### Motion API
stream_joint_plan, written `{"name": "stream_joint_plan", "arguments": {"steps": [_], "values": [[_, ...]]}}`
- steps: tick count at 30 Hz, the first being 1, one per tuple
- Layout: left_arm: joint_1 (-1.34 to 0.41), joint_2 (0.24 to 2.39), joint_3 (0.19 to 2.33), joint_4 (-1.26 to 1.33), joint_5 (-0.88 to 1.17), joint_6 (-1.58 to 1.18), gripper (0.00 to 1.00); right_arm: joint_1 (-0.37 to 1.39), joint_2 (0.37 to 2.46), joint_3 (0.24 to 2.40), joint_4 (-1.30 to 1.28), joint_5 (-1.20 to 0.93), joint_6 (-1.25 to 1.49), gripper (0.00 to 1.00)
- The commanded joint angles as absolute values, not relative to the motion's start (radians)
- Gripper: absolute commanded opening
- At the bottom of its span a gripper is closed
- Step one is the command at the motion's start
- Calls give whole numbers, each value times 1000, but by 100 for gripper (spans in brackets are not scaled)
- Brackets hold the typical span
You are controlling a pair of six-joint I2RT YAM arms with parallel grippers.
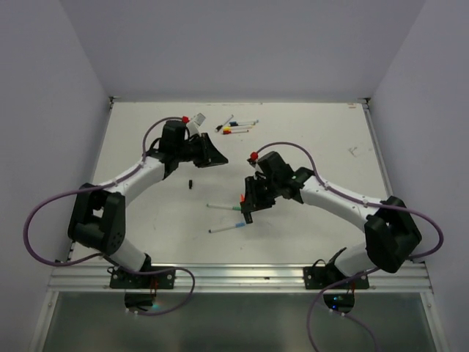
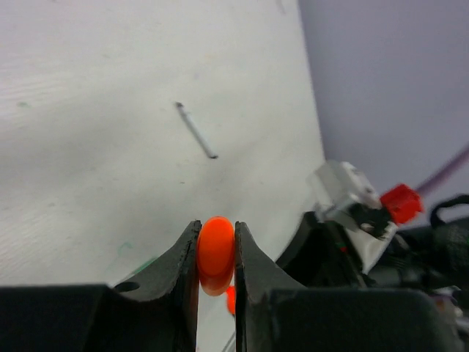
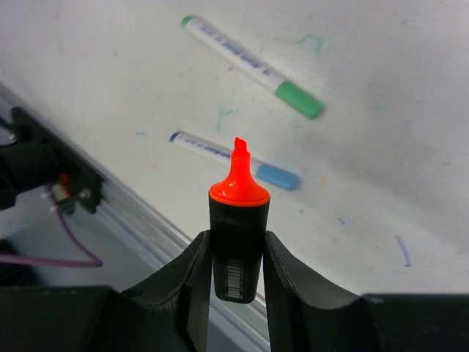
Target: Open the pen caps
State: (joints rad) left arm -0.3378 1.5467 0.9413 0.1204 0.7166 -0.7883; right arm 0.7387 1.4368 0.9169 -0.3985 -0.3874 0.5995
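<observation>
My left gripper goes down and back beside the small black piece next, fingers tipping down toward the table, since the highlighter's orange tip is bare.
My left gripper (image 2: 216,229) is shut on the chunky orange cap (image 2: 216,253), which is pinched between its fingertips above the table. My right gripper (image 3: 238,238) is shut on the black highlighter (image 3: 238,246), held upright with its bare orange tip (image 3: 239,172) showing. In the top view the left gripper (image 1: 215,157) and right gripper (image 1: 248,207) hang apart over the middle of the table. Below the right gripper lie a pen with a green cap (image 3: 299,99) and a pen with a blue cap (image 3: 277,176), both capped.
Several more thin pens (image 1: 236,126) lie grouped at the far side of the white table (image 1: 322,139). A small black piece (image 1: 190,183) sits left of centre. The metal rail (image 1: 242,275) runs along the near edge. Walls enclose three sides.
</observation>
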Motion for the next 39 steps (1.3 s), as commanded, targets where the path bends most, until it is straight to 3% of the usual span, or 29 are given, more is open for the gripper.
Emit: {"name": "stream_joint_plan", "arguments": {"steps": [1,10,32,34,39], "values": [[-330,1608,1119,-418,421,-539,0,707,1495,1051,-619,-146,488,0],[-330,1738,1197,-557,330,-410,0,598,1704,1258,-730,60,324,0],[-330,1838,1210,-646,215,-328,0,546,1947,1439,-730,66,279,0],[-330,1838,1204,-647,207,-328,0,546,1951,1439,-732,66,279,6],[-330,1839,1193,-638,204,-327,15,548,1957,1436,-735,61,278,19]]}}
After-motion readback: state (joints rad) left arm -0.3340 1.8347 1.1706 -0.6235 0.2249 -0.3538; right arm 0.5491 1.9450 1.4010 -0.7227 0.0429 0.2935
